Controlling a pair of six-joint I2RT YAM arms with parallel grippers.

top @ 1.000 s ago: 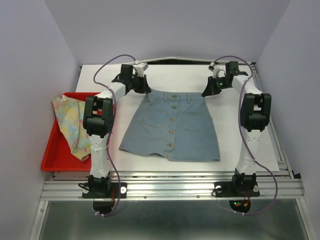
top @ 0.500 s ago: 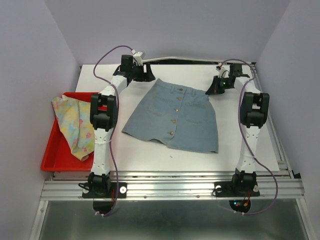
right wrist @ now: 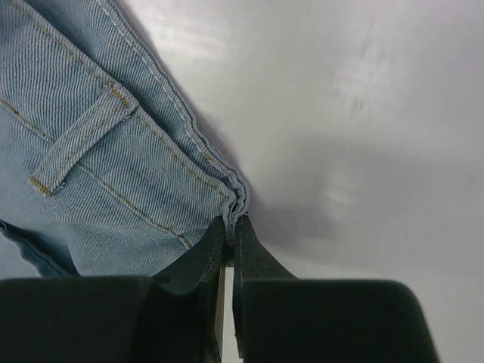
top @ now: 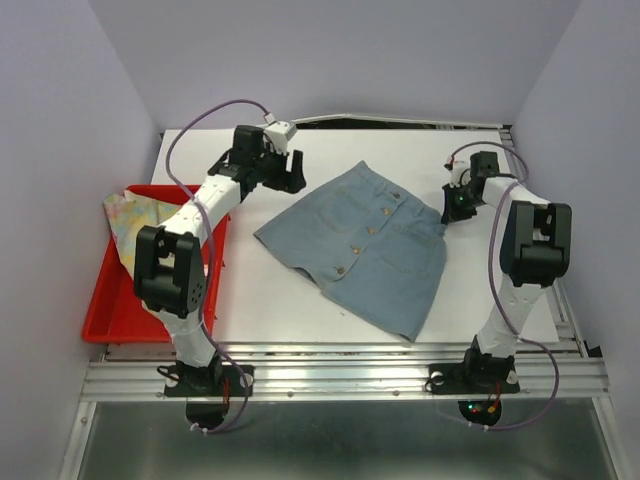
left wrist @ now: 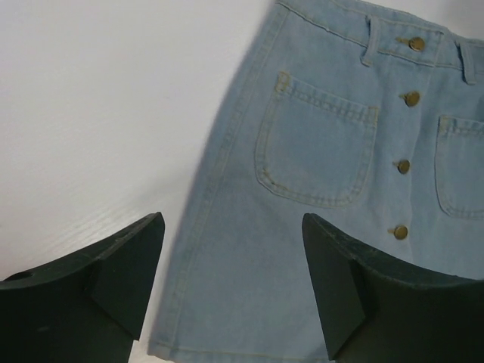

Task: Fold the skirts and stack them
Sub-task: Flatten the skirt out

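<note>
My right gripper eases back toward the metal bar next and releases the waistband corner by the skirt's side edge point(top: 445, 246), which lies back of my gripper.
The light blue denim skirt point(top: 362, 245) lies flat and slanted on the white table, its button row running diagonally. My right gripper point(top: 455, 207) is shut on the skirt's waistband corner; in the right wrist view the gripper point(right wrist: 233, 224) pinches the bunched denim edge point(right wrist: 113, 144). My left gripper point(top: 288, 178) hovers open just left of the skirt, holding nothing. In the left wrist view its gripper point(left wrist: 234, 280) stands wide over the skirt's side seam and pocket point(left wrist: 318, 151). The floral skirt point(top: 124, 222) lies in the red tray, partly hidden by the left arm.
The red tray point(top: 108, 322) sits at the table's left edge. The white table top point(top: 260, 300) ends at a metal rail in front. Purple walls close in the left, right and back sides.
My left gripper opened and let go of the waistband corner. The right gripper, still shut, pulled its corner rightward and nearer, swinging the denim skirt into a slant.
</note>
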